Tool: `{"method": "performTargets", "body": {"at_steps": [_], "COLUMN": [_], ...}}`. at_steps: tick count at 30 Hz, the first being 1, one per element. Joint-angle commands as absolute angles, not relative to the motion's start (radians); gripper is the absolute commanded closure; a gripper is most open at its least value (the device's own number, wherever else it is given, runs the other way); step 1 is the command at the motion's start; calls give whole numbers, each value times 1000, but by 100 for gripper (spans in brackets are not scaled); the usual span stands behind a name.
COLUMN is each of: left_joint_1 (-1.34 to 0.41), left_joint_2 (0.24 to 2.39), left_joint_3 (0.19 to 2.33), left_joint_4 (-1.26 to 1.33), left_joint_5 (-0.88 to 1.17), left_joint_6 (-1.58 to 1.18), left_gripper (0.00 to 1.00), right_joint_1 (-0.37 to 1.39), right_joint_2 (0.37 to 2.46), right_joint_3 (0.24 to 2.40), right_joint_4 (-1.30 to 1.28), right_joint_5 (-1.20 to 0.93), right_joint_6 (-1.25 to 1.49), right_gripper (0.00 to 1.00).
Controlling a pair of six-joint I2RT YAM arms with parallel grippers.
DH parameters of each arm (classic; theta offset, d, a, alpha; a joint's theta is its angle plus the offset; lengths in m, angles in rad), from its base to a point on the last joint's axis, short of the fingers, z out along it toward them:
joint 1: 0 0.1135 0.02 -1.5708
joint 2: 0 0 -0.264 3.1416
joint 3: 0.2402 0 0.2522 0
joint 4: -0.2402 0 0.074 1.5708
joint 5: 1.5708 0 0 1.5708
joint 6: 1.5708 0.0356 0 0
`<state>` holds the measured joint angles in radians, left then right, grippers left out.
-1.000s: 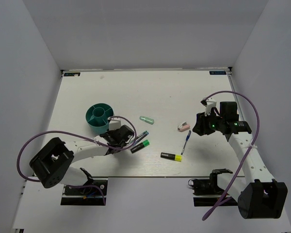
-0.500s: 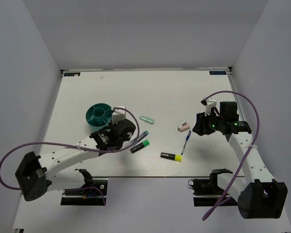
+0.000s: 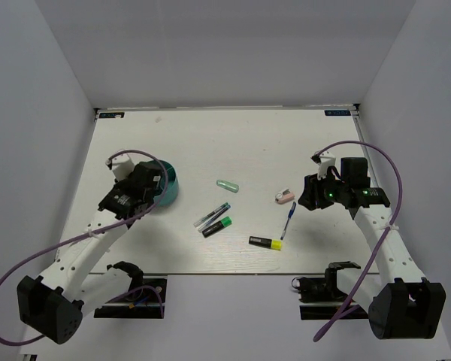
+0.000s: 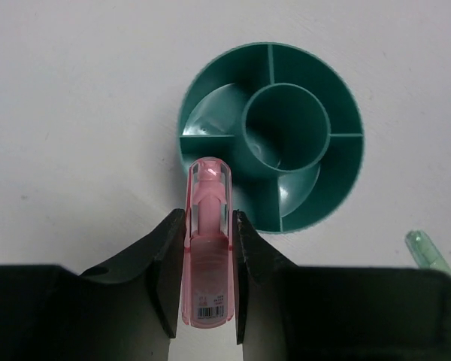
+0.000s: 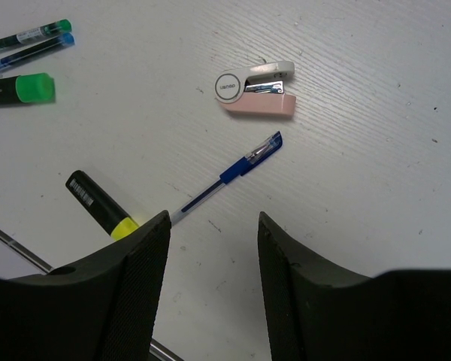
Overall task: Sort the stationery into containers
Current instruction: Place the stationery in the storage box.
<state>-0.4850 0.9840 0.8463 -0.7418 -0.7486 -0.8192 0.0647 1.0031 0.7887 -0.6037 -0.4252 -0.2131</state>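
Note:
My left gripper will next lower, turn and tilt the pink stubby piece into the organiser's outer section (image 4: 246,191), because the piece's tip already reaches over that section.
My left gripper (image 4: 209,218) is shut on a pink stubby piece (image 4: 208,248), whose tip reaches over the near rim of the round teal organiser (image 4: 338,180). From above, the left gripper (image 3: 139,184) covers the left part of the organiser (image 3: 170,188). My right gripper (image 5: 212,226) hangs open above the table with nothing between its fingers. Just beyond it lie the slim blue pen (image 5: 229,174) and the pink-white piece (image 5: 255,90). A yellow-black highlighter (image 5: 101,204) lies to its left.
On the table's middle lie a mint-green piece (image 3: 227,186), a teal-black pen (image 3: 212,216), a green-black highlighter (image 3: 218,226) and the yellow-black highlighter (image 3: 265,242). White walls enclose the table on three sides.
My left arm has swung from beside the pens up and left, and now hangs over the organiser. The right arm has not moved.

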Motion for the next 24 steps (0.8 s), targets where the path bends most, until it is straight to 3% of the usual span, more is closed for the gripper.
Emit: {"method": "performTargets", "body": {"at_steps": [1, 5, 10, 24], "left_joint_1": [-401, -269, -226, -193], "left_joint_2": [988, 1032, 1078, 1138], "left_joint_3": [844, 825, 785, 844], "left_joint_4": [-798, -781, -703, -648], "left_joint_5": [-651, -511, -447, -423], "left_joint_6": [-986, -1096, -1164, -1206], "left_gripper": [100, 100, 100, 100], "right_joint_1": [60, 58, 58, 60], "right_joint_2": [989, 988, 980, 988], "right_joint_3": [784, 785, 781, 773], "right_joint_4": [-600, -601, -600, -604], "right_joint_5": [-439, -436, -439, -446], "right_joint_6": [-212, -212, -213, -224], "right_gripper": [46, 46, 45, 45]}}
